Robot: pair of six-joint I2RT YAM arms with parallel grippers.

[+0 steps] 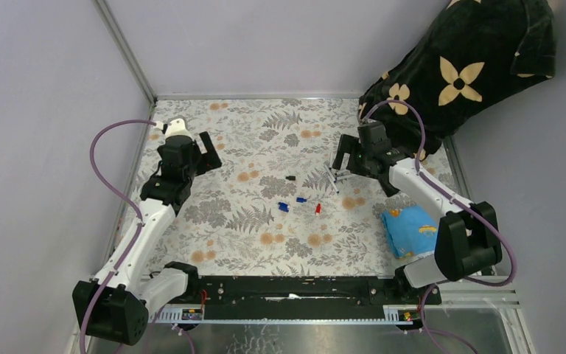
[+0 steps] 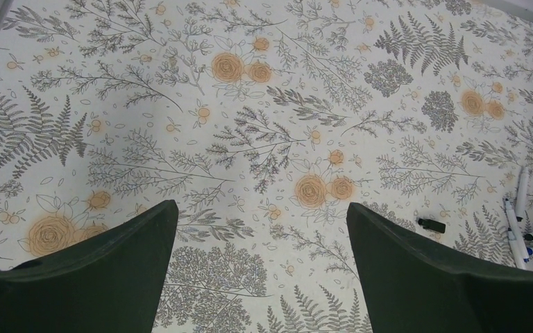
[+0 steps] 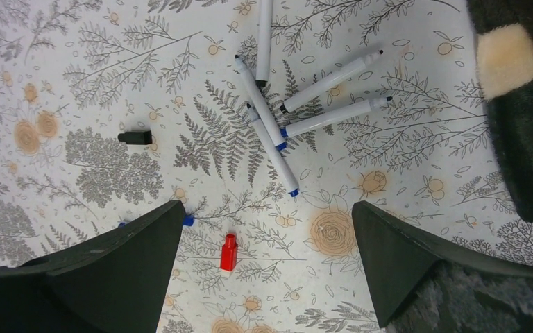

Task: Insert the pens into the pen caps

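The nearest white pen is slanting below. My right gripper will turn next and bring its fingers down around it at the pen's body near its blue end [image 1: 335, 188] [image 3: 284, 175], clear of the other pens.
Several white pens [image 1: 332, 177] lie in a loose pile on the floral mat, right of centre; they also show in the right wrist view [image 3: 271, 118] and at the right edge of the left wrist view [image 2: 517, 222]. A black cap [image 1: 290, 178] [image 3: 135, 138] [image 2: 432, 225], three blue caps [image 1: 283, 207] [image 1: 301, 199] and a red cap [image 1: 318, 209] [image 3: 228, 252] lie near the middle. My right gripper [image 1: 343, 164] [image 3: 269, 205] is open and empty above the pens and the red cap. My left gripper [image 1: 212, 151] [image 2: 260, 206] is open and empty over bare mat at the left.
A blue patterned cloth [image 1: 409, 230] lies at the right front by the right arm. A dark fabric with cream flowers [image 1: 464, 66] [image 3: 527, 139] hangs over the far right corner. Grey walls enclose the mat [image 1: 250, 236] at the left, back and right.
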